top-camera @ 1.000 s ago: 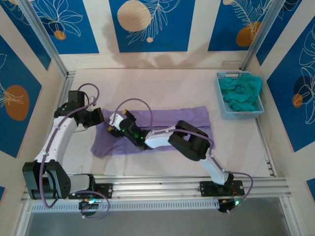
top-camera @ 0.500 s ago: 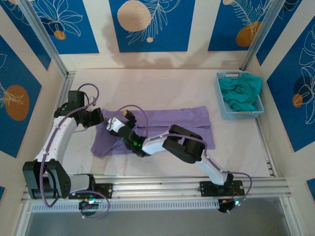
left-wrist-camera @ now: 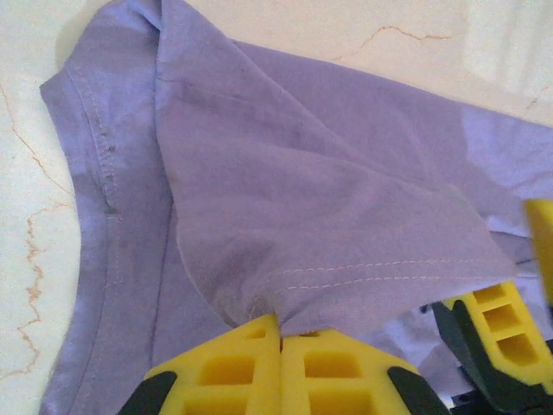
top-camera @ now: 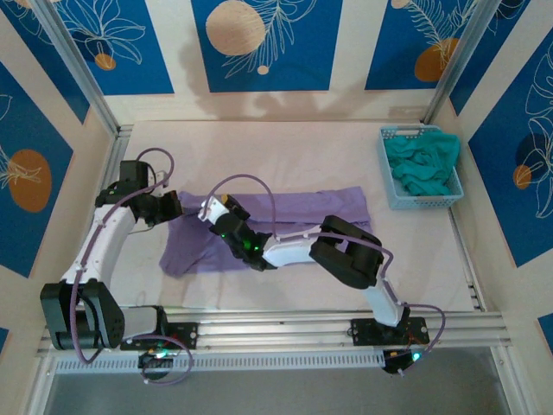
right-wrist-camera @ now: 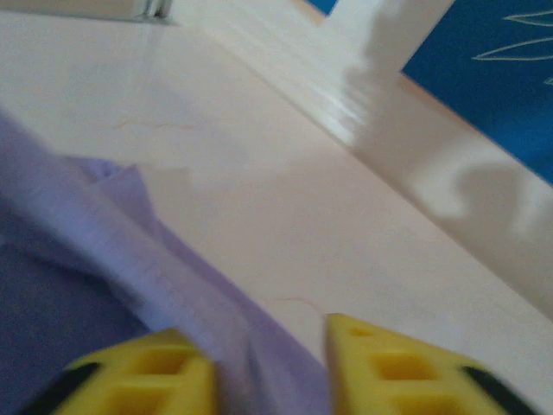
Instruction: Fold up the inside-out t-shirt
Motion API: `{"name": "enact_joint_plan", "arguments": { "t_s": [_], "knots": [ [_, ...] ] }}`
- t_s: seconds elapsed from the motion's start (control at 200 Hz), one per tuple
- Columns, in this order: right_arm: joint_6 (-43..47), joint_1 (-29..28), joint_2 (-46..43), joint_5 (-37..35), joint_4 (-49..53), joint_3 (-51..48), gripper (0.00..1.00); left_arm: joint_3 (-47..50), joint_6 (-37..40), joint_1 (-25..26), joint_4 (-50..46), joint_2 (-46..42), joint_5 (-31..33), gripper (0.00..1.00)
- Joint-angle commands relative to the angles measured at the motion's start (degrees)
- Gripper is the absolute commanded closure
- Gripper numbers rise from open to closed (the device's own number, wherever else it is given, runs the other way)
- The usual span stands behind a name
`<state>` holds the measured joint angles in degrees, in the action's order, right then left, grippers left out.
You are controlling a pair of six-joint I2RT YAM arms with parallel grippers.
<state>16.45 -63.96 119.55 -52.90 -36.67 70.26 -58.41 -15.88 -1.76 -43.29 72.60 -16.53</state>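
Observation:
The stitched hem fold [left-wrist-camera: 363, 277] needs to be released, so my left gripper needs to go down slightly over the shirt's end first and then open its fingers.
The lavender t-shirt [top-camera: 302, 207] lies spread in a long band across the middle of the table, with no lettering showing. My left gripper [top-camera: 175, 207] is at its left end and is shut on a stitched hem fold [left-wrist-camera: 363, 277], pinched at the fingertips [left-wrist-camera: 281, 324]. My right gripper [top-camera: 214, 210] sits just to the right of it over the shirt's upper edge. Its yellow fingers [right-wrist-camera: 397, 367] are open, and a ridge of the shirt [right-wrist-camera: 259, 354] runs between them. Two right fingers show in the left wrist view.
A light blue basket [top-camera: 386, 164] holding a teal-green garment [top-camera: 422, 164] stands at the back right. Metal frame posts and patterned walls enclose the table [top-camera: 285, 147]. The right arm's elbow [top-camera: 350, 251] hangs over the shirt's right part.
The right arm's elbow has swung right and its gripper has shifted slightly right along the shirt's upper edge. The left arm has stayed put, holding the hem.

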Motion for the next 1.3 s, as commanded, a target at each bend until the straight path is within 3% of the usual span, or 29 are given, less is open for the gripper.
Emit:
{"name": "enact_joint_plan", "arguments": {
  "t_s": [0.0,0.145,0.28,0.39,0.565,0.715,0.815,0.925,1.025,1.18,1.295],
  "knots": [
    [-4.4,0.8,-4.1,6.3,8.0,-1.2,0.82,0.6,1.8,-0.7,-1.0,0.7,-0.3,1.00],
    [-6.9,2.0,-6.8,15.2,15.9,-2.1,0.94,0.7,1.9,-0.8,-2.3,0.5,1.2,1.00],
    [-9.5,2.9,-8.6,24.7,21.8,-3.4,0.97,0.9,1.9,-0.8,-3.9,-0.7,2.8,1.00],
    [-11.5,2.8,-9.4,28.4,25.1,-4.9,0.98,2.5,1.0,-0.8,-4.8,-2.1,2.5,0.99],
    [-14.0,2.6,-11.4,38.7,30.3,-7.6,0.88,5.3,0.1,-0.8,-5.8,-5.1,3.6,0.75],
    [-12.8,3.0,-15.0,43.7,35.5,-9.5,0.64,5.3,-1.1,-0.8,-4.7,-7.1,7.2,0.58],
    [-14.0,4.9,-18.9,48.7,36.2,-11.1,0.52,5.8,-3.3,-0.6,-0.6,-6.8,5.8,0.47],
    [-18.2,7.7,-21.4,52.2,33.5,-12.2,0.50,7.5,-8.1,-0.2,5.9,-5.5,5.4,0.37],
    [-24.4,10.1,-20.5,50.6,32.8,-11.1,0.50,10.0,-11.8,-0.1,12.4,-3.8,9.7,0.27],
    [-29.2,12.6,-22.2,51.0,33.2,-12.2,0.48,11.2,-12.2,0.4,18.2,2.8,13.3,0.03],
    [-29.4,13.6,-24.9,50.1,33.2,-14.8,0.46,10.1,-9.2,1.0,18.4,8.1,14.7,0.00]
  ]
}}
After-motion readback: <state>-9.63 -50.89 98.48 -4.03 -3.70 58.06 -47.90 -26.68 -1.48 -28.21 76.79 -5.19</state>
